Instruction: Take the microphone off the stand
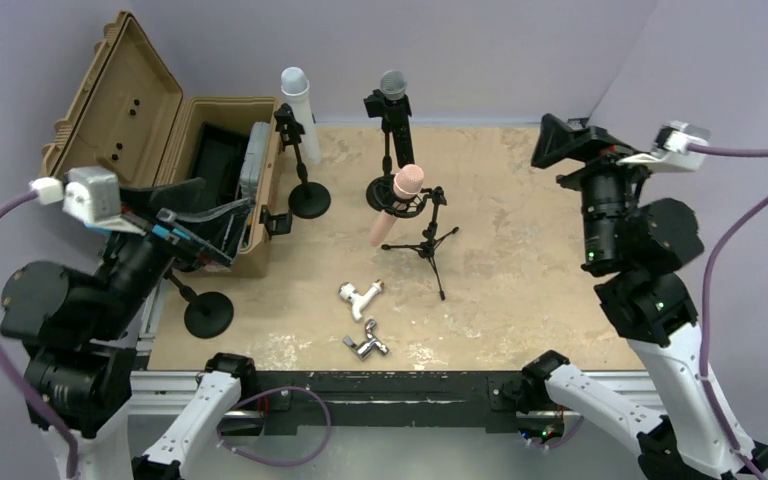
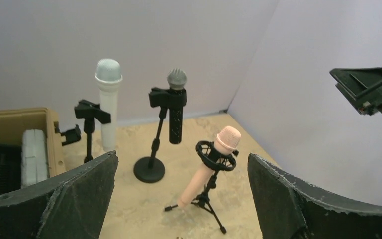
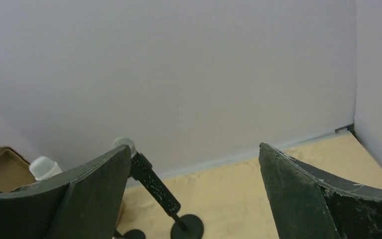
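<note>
My right gripper will next go down toward the left in the top view, onto the pink microphone's head, because that end of the microphone is clear above the ring mount.
Four microphones stand on the table. A pink microphone leans in the ring mount of a small black tripod stand at mid-table. A black microphone is clipped on a round-base stand behind it. A white microphone is on a stand at the back left. My left gripper is open and empty, left of and apart from the pink microphone. My right gripper is open and empty, high at the right.
An open tan case sits at the back left. A round-base stand holding a blue microphone stands under my left arm. A white fitting and a metal fitting lie near the front edge. Grey walls close the back and right.
</note>
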### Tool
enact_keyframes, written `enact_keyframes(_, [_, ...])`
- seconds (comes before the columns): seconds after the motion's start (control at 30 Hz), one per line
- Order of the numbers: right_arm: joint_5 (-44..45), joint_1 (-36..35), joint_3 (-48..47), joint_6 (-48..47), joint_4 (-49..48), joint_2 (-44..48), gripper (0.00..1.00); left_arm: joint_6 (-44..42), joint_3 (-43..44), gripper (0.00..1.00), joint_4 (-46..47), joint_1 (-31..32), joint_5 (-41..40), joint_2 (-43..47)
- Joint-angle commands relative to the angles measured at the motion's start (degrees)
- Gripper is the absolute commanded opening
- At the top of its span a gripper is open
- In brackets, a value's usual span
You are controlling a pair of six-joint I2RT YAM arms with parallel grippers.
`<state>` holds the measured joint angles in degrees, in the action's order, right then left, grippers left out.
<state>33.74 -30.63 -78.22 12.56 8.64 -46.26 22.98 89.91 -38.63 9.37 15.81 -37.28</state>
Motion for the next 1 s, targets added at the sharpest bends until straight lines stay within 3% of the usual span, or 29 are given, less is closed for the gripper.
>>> enact_keyframes(0.0, [-0.73,0.03,1.52,2.18,2.01,-0.93,0.99,2.71,-1.84,1.0,-0.58,-0.49,9.38,-3.31])
enact_keyframes(0.3, [-8.94,0.04,6.06,8.83,2.11,-4.69,0.99,9.07,-6.5,1.0,7.3,-0.48,19.64,-10.39])
enact_keyframes(0.47, [-24.48,0.0,14.08,8.27,-7.25,0.1,0.99,11.04,-6.94,1.0,11.18,-0.04,24.57,-15.59])
enact_keyframes(0.7, [-44.23,-0.07,15.3,9.55,-11.88,-5.94,0.98,5.55,-8.8,1.0,11.13,2.01,23.1,-17.01])
enact_keyframes(0.8, [-43.2,-2.19,14.25,11.4,-12.06,-9.31,0.92,1.09,-12.21,1.0,11.29,4.33,19.96,-15.08])
enact_keyframes(0.97, [-30.19,-9.57,12.96,15.06,-10.33,-12.25,0.92,-3.33,-20.17,1.0,14.25,5.49,15.52,-9.51])
